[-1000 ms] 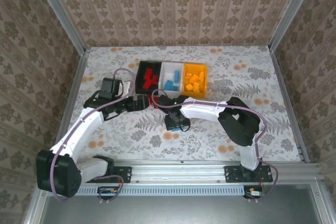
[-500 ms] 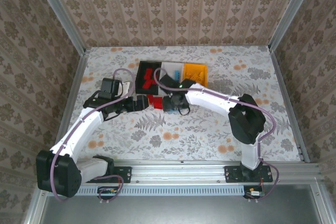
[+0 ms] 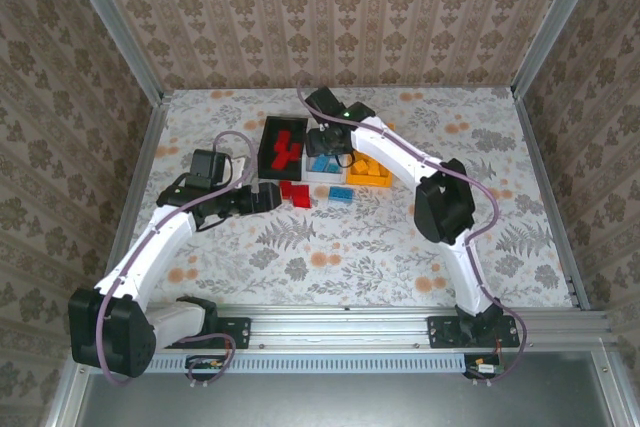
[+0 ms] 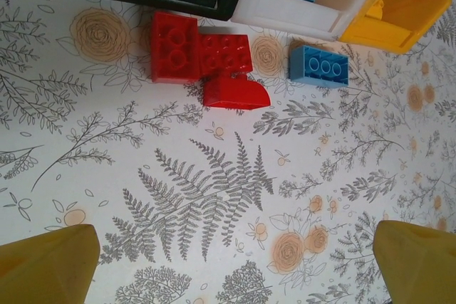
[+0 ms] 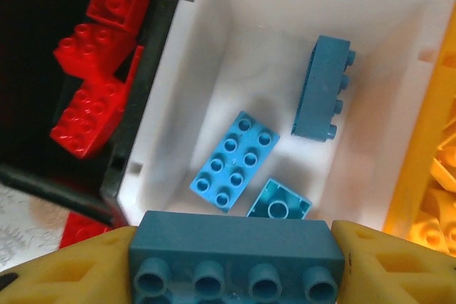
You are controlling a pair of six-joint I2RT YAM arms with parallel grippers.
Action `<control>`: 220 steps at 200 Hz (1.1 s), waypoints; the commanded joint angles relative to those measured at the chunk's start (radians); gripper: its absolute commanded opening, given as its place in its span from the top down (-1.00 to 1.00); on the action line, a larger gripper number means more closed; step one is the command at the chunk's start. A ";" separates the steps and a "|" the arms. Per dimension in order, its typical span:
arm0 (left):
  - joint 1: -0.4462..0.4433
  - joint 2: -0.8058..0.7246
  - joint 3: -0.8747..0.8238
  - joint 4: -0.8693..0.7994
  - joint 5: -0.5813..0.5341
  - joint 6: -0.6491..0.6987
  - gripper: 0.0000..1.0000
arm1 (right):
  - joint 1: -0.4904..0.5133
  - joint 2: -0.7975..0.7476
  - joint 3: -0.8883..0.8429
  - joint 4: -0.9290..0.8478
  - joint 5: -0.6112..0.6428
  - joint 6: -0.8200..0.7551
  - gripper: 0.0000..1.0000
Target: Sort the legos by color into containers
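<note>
My right gripper will next lower slightly outward over the matching blue legos in the white container and release its blue lego.
Above the white container (image 5: 182, 97) my right gripper (image 5: 235, 265) is shut on a blue lego (image 5: 235, 236), pinched end to end between its yellow fingers (image 5: 78, 268). Three blue legos (image 5: 235, 161) lie in that bin. The black container (image 5: 35, 5) holds red legos (image 5: 89, 55), and the yellow container (image 5: 420, 147) holds yellow ones. In the top view my right gripper (image 3: 325, 142) hangs over the bins. My left gripper (image 3: 272, 195) is open, low over the table, short of three red legos (image 4: 199, 58) and a blue lego (image 4: 318, 65) lying before the bins.
The three bins stand side by side at the table's far middle: black (image 3: 266, 147), white (image 3: 318, 176), yellow (image 3: 375, 183). The right arm (image 3: 400, 157) reaches across the yellow bin. Metal rails and patterned walls close in the table.
My right arm has swung from the table's middle up to the white bin, carrying the blue lego. The left arm has stayed still and open.
</note>
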 commanded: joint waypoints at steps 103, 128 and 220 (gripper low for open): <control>0.019 0.009 -0.011 -0.014 0.021 0.009 -0.99 | -0.032 0.107 0.198 -0.127 0.030 -0.028 -0.65; 0.019 0.011 -0.005 -0.007 0.019 0.008 -1.00 | -0.025 0.013 0.113 -0.103 0.031 -0.002 -0.74; 0.019 0.046 0.009 0.020 0.050 0.000 -1.00 | 0.081 -0.324 -0.531 0.096 0.008 0.163 -0.87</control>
